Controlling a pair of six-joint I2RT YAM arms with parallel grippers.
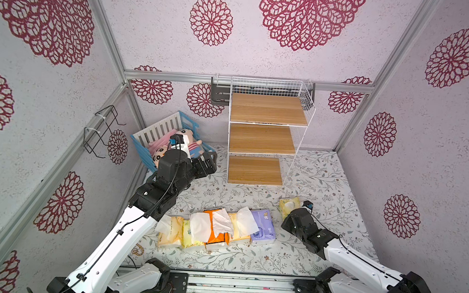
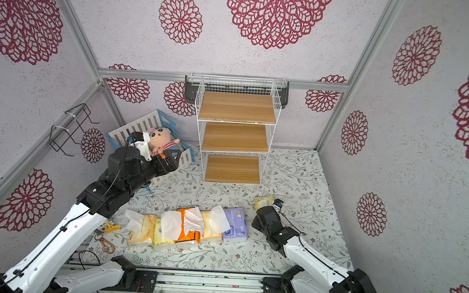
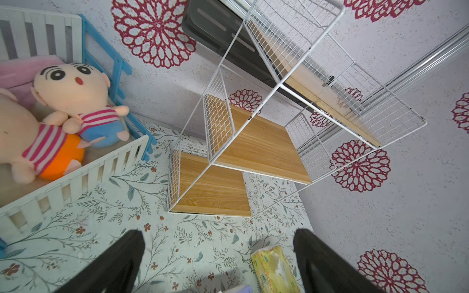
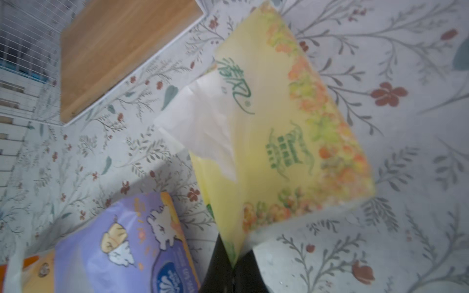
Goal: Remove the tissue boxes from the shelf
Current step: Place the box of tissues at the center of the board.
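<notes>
The pale yellow tissue box goes down with my right gripper to the bare tabletop beside the purple [image 1: 263, 225] tissue box next. That spot is clear for its release.
The shelf [image 1: 266, 139] [image 2: 235, 137] [image 3: 261, 147] stands at the back with all three wooden boards bare. Several tissue boxes lie in a row on the table's front: pale yellow [image 1: 171, 232], orange [image 1: 217, 231] and purple [image 1: 263, 225] among them. To their right, my right gripper [image 1: 290, 216] [image 4: 233, 266] is shut on the end of a pale yellow tissue box [image 1: 289, 206] [image 4: 279, 126] with white tissue sticking out. My left gripper [image 1: 208, 162] [image 3: 218, 232] hangs open and holds nothing, between the crib and the shelf's lowest board.
A blue-and-white toy crib [image 1: 156, 132] with plush dolls [image 3: 76, 101] sits at the back left, right beside my left arm. A black wire rack [image 1: 100, 133] hangs on the left wall. Small yellow items [image 2: 110, 226] lie at the table's front left.
</notes>
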